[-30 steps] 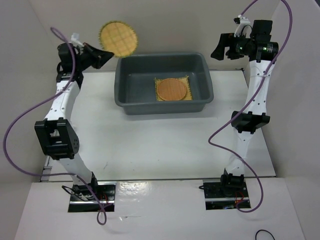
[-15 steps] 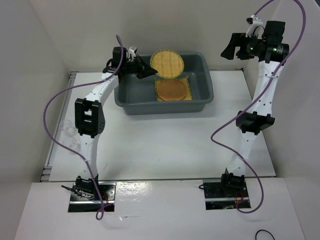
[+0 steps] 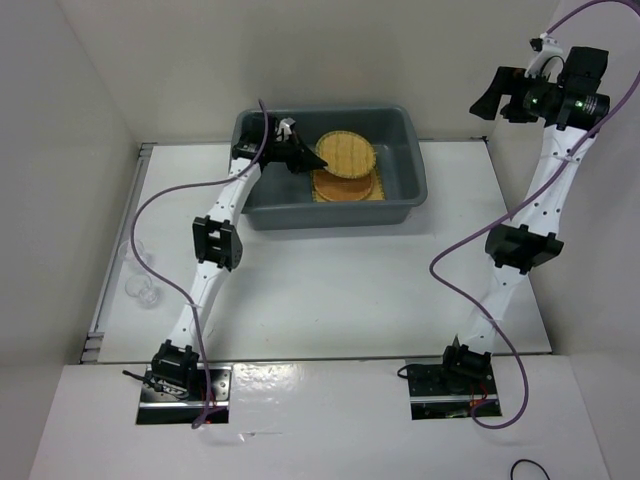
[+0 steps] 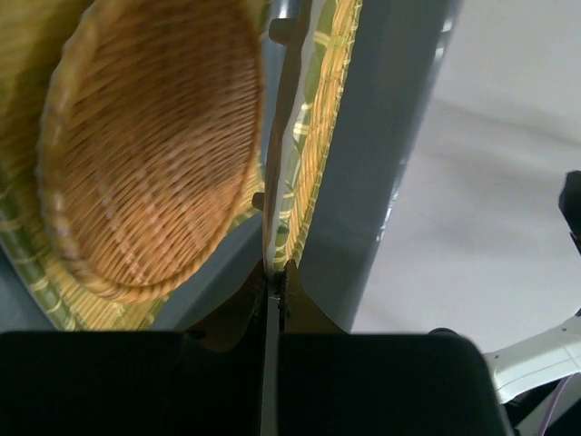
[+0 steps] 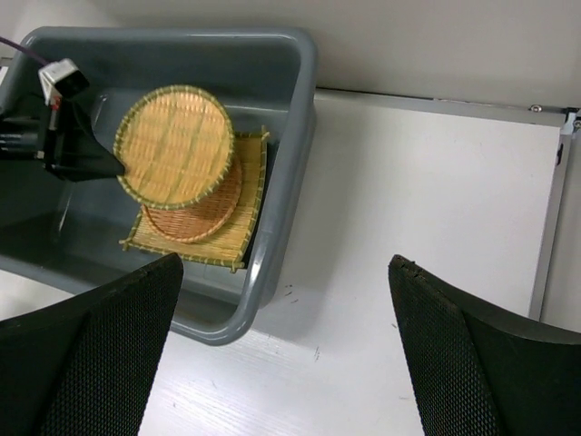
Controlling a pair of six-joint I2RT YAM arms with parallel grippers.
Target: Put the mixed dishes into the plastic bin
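My left gripper is just above the orange-brown disc (image 3: 341, 190) (image 4: 154, 150) with the yellow-tan disc still tilted over it, so it needs to bring the yellow-tan disc's rim down toward it and release.
The dark grey plastic bin (image 3: 262, 195) stands at the back middle of the table. In it lies the square yellow mat (image 3: 372, 187) with the orange-brown disc (image 3: 340, 187) on top. My left gripper (image 3: 306, 163) is inside the bin, shut on the rim of the yellow-tan disc (image 3: 346, 153), which it holds tilted just over the orange-brown disc. The left wrist view shows the held disc (image 4: 304, 154) edge-on between the shut jaws (image 4: 275, 272), beside the orange-brown disc (image 4: 150, 154). My right gripper (image 5: 286, 354) is open and empty, high at the back right. Clear glass cups (image 3: 140, 275) stand at the left.
White walls close in the table on the left, back and right. The right wrist view looks down on the bin's right rim (image 5: 295, 136) and the white table right of it. A metal rail (image 3: 95, 320) runs along the table's left edge.
My left arm has swung from the far left into the bin, carrying the yellow-tan disc down over the orange-brown disc. My right arm has drawn back to the right.
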